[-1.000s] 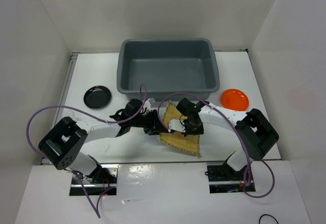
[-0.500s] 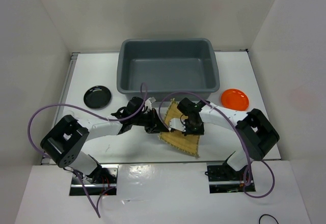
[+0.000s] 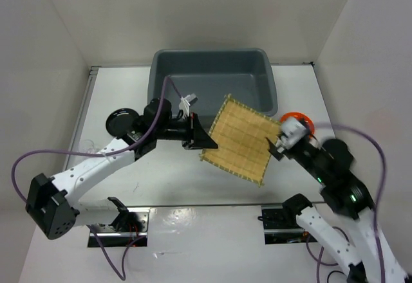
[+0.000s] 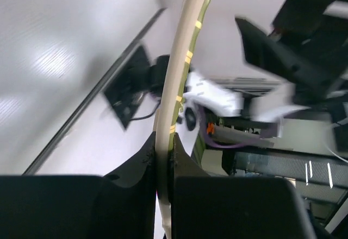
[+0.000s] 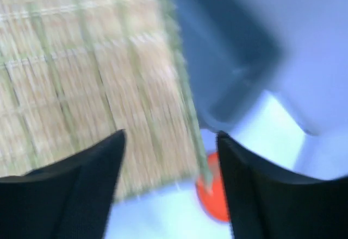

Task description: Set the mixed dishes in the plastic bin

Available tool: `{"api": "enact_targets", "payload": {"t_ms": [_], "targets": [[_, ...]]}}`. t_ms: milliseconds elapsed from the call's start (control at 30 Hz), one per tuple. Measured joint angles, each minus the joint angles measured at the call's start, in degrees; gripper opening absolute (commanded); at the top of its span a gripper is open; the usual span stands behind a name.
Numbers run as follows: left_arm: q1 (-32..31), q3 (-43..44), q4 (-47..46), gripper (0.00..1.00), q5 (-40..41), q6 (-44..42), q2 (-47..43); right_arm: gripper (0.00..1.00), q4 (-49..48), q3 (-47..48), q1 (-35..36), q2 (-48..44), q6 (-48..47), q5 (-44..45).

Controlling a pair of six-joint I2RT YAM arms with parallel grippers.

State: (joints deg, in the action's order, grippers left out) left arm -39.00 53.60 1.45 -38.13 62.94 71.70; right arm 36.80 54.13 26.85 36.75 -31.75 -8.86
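Observation:
My left gripper has the mat (image 3: 241, 139). It needs to carry it outward over the grey bin's near side, then down inside.
The square tan bamboo mat (image 3: 241, 139) hangs lifted above the table, just in front of the grey plastic bin (image 3: 212, 87). My left gripper (image 3: 201, 141) is shut on the mat's left edge; in the left wrist view the mat's edge (image 4: 173, 114) runs up from between the closed jaws. My right gripper (image 3: 275, 146) is open beside the mat's right edge, holding nothing. In the right wrist view the mat (image 5: 87, 70) fills the upper left and the bin's corner (image 5: 228, 70) lies beyond. The orange plate (image 3: 302, 121) (image 5: 215, 195) lies behind the right gripper. The black plate (image 3: 119, 122) lies partly under the left arm.
White enclosure walls stand on the left, right and far sides. The purple cables (image 3: 38, 154) loop from both arms over the table's near part. Both arm bases (image 3: 119, 222) sit at the near edge.
My right gripper has let go of the mat and pulled back to the right. My left gripper has shut on the mat and lifted it up towards the bin.

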Motion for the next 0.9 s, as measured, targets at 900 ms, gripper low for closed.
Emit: {"api": "enact_targets", "payload": {"t_ms": [900], "targets": [[18.9, 54.7, 4.7, 0.00, -3.0, 3.4, 54.4, 0.98, -12.8, -24.0, -11.3, -27.1, 11.6, 37.4]]}}
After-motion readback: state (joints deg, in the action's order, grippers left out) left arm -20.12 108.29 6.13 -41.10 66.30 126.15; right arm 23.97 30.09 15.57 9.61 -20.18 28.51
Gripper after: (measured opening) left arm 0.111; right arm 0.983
